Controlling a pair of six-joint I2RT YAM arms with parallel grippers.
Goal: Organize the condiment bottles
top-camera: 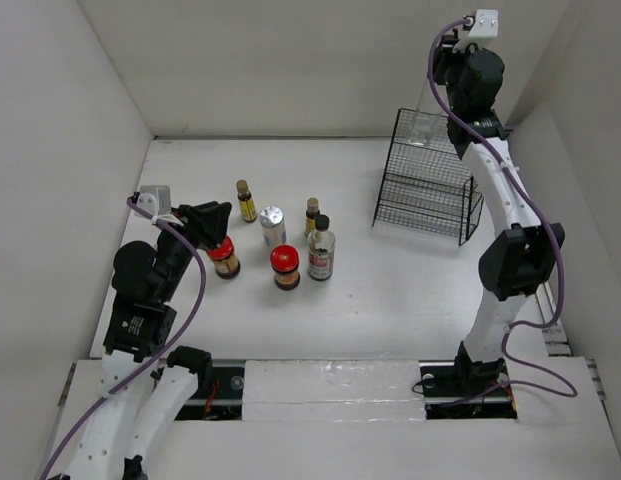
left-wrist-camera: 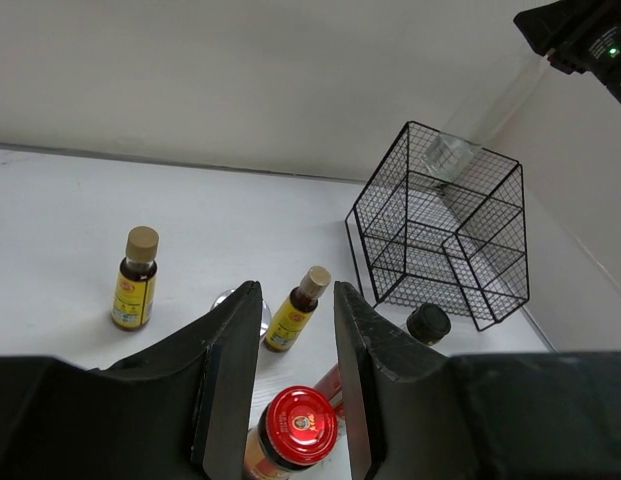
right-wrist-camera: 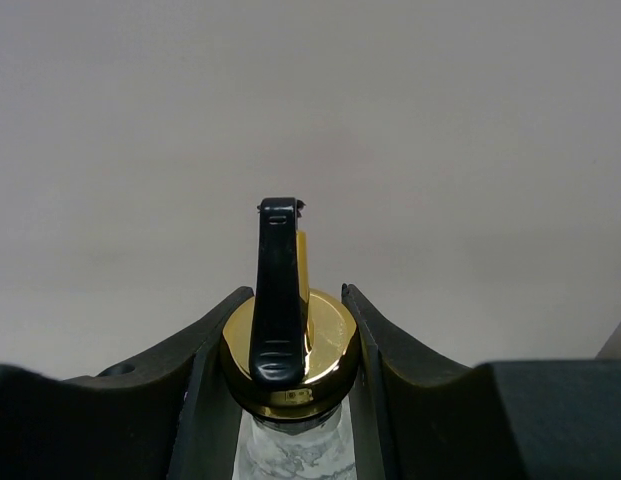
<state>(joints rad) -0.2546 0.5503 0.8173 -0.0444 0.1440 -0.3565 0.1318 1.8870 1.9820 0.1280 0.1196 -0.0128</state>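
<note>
Next I will lower the clear bottle in my right gripper toward the rack's far part (top-camera: 424, 136).
My left gripper (top-camera: 216, 226) is open and hangs over a red-lidded dark jar (top-camera: 224, 256). In the left wrist view the jar (left-wrist-camera: 301, 426) sits low between the two fingers of the gripper (left-wrist-camera: 296, 292), with gaps on both sides. The other red-lidded jar (top-camera: 285, 267), the black-capped sauce bottle (top-camera: 321, 250), the silver drink can (top-camera: 272, 225) and two yellow-labelled bottles (top-camera: 246, 200) (top-camera: 312, 213) stand nearby. My right gripper (right-wrist-camera: 290, 345) is shut on the gold cap of the clear bottle (right-wrist-camera: 290, 365), held at the top of the black wire rack (top-camera: 427, 180).
The rack stands at the back right, near the right wall; it also shows in the left wrist view (left-wrist-camera: 440, 235). White walls enclose the table on three sides. The right arm reaches over the rack from the right.
</note>
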